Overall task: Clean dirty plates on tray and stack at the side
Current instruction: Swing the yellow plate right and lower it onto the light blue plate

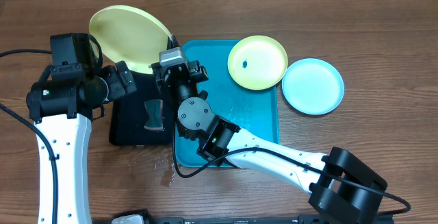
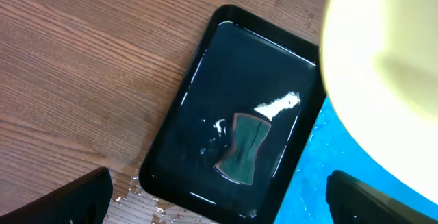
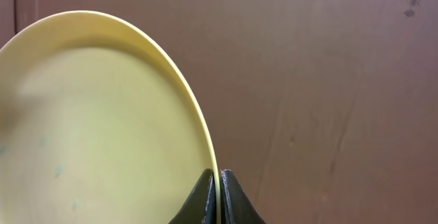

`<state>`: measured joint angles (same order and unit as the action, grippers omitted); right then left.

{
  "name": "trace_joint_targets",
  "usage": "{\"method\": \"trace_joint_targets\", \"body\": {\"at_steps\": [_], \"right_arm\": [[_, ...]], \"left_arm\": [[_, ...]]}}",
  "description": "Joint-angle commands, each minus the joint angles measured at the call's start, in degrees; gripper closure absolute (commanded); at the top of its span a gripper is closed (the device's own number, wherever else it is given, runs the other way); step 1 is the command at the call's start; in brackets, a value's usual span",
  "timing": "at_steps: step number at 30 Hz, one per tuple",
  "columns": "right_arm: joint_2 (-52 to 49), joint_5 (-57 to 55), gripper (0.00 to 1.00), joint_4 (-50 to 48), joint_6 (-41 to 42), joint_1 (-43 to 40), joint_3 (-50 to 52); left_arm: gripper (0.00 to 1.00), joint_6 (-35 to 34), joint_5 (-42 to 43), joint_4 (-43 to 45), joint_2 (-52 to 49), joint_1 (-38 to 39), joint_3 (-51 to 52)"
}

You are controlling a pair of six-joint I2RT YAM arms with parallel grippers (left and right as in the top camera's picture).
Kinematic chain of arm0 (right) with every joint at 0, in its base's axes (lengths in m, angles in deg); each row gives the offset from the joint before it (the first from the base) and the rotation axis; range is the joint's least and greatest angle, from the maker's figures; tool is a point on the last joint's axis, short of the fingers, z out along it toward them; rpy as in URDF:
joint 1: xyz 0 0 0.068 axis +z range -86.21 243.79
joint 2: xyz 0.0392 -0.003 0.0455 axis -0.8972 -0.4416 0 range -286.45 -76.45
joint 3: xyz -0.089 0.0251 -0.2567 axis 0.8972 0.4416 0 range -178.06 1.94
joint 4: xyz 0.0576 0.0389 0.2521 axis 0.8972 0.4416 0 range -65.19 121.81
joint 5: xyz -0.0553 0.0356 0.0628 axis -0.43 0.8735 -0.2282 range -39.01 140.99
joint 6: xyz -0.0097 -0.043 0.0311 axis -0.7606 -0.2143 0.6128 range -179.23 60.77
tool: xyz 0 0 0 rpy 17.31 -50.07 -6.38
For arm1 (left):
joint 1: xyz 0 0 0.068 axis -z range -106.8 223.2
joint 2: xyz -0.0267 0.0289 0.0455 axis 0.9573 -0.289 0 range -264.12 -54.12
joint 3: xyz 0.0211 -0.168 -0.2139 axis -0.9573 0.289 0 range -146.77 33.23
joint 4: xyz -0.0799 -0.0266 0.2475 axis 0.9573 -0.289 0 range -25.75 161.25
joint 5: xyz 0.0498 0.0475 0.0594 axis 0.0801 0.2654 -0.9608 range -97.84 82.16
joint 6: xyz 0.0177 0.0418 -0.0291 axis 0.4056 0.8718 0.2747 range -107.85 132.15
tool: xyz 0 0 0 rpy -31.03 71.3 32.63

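I will next move the plate in my right gripper to the right in the overhead view and down onto the light cyan plate (image 1: 313,85), because that one is off the tray.
My right gripper (image 1: 170,48) is shut on the rim of a pale yellow-green plate (image 1: 129,33) and holds it tilted above the table's back left. In the right wrist view the fingertips (image 3: 205,195) pinch that plate (image 3: 102,114) by its edge; faint bluish specks show on its face. My left gripper (image 1: 128,80) hangs open and empty over the black tray, just below the raised plate (image 2: 383,66). A second yellow-green plate (image 1: 257,61) with a blue speck lies on the far right corner of the turquoise tray (image 1: 233,114). A light cyan plate (image 1: 313,85) sits on the table to the tray's right.
A narrow black tray (image 1: 130,131) lies left of the turquoise one, wet inside, with a green sponge (image 2: 243,148) lying in it. Water drops (image 1: 168,172) spot the wood near its front corner. My right arm stretches across the turquoise tray from the front right.
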<state>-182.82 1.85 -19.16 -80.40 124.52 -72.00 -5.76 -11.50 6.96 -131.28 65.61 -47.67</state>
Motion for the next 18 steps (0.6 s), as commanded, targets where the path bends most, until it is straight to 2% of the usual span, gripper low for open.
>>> {"method": "trace_joint_targets", "body": {"at_steps": [1,3,7,15,18], "right_arm": [[0.7,-1.4,0.96,0.0,2.0,-0.4,-1.0],[0.7,-2.2,0.96,1.9,3.8,-0.4,-1.0],[0.7,-5.8,0.96,8.8,15.0,-0.7,-1.0],[0.7,-3.4,0.96,34.5,48.4,-3.8,-1.0],[0.7,3.5,0.96,40.6,55.6,-5.2,-1.0]], "left_arm": [[0.00,-0.5,0.3,0.2,-0.5,0.0,-0.7],[0.00,-0.5,0.3,0.2,-0.5,0.0,-0.7],[0.00,-0.5,0.3,0.2,-0.5,0.0,-0.7],[0.00,-0.5,0.3,0.2,-0.5,0.0,-0.7],[0.00,-0.5,0.3,0.2,-0.5,0.0,-0.7]]}}
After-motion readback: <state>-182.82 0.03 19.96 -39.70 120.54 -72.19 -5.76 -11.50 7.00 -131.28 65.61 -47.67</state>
